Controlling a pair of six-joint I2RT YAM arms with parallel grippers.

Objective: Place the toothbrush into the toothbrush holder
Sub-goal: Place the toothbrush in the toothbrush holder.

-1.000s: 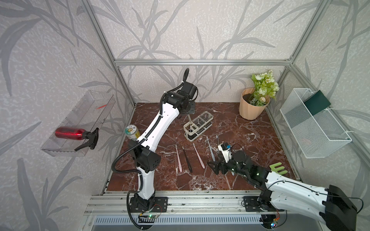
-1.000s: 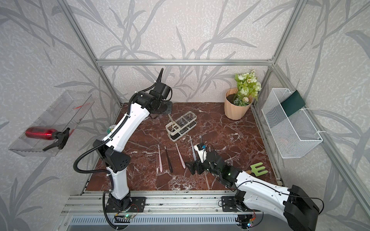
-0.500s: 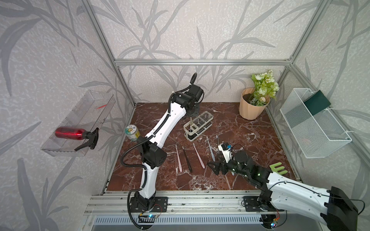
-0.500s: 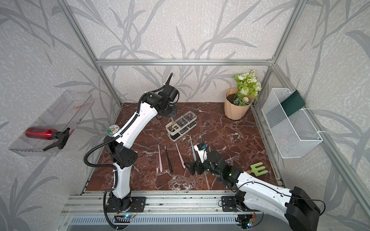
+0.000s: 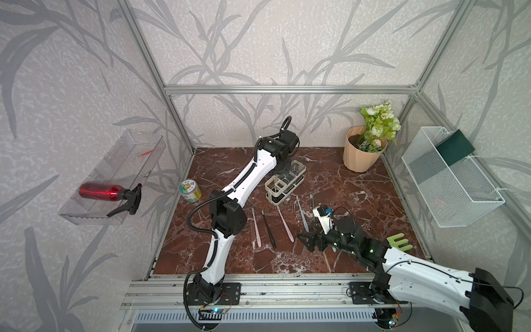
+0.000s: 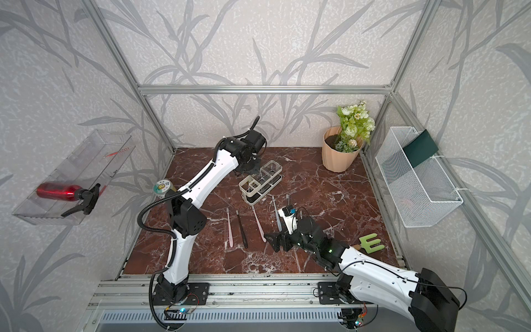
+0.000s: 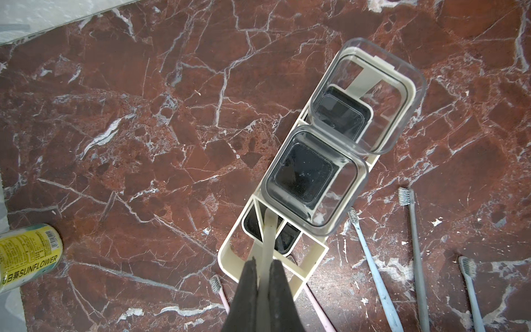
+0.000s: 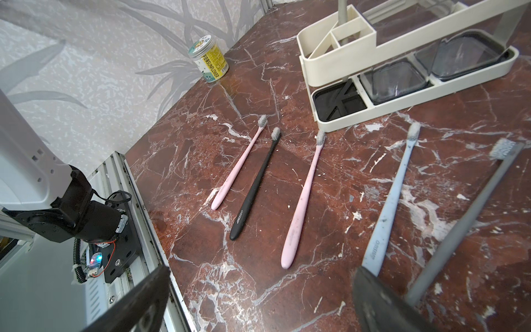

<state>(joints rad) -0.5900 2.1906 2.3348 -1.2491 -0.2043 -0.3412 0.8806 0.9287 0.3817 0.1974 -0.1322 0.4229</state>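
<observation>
The cream handle comes down with my left gripper toward the divided end slot (image 5: 276, 183) (image 7: 276, 233) next for release there, since it already runs down between the slot's dividers.
My left gripper (image 7: 264, 268) is shut on the cream handle of a toothbrush (image 7: 268, 232). The handle runs down into the divided end slot of the toothbrush holder (image 7: 227, 253), a white frame with clear cups. In both top views this gripper (image 5: 283, 172) (image 6: 253, 169) hangs just over the holder (image 5: 288, 188) (image 6: 263, 188). My right gripper (image 5: 309, 243) (image 8: 258, 287) stands open low over the front of the table, nothing between its fingers. Several more toothbrushes lie flat there: pink (image 8: 238, 169), black (image 8: 255, 186), pink (image 8: 304, 201), light blue (image 8: 390, 201), grey (image 8: 471, 212).
A yellow-labelled jar (image 5: 189, 191) stands at the table's left edge. A flower pot (image 5: 362, 155) fills the back right corner. A white mesh basket (image 5: 448, 178) hangs on the right wall, a red spray bottle (image 5: 106, 192) on a clear left shelf. A green comb-like piece (image 5: 398, 243) lies front right.
My left arm has swung to the right and come down from behind the holder to right over it, with the toothbrush now in the end slot. The right arm has stayed still.
</observation>
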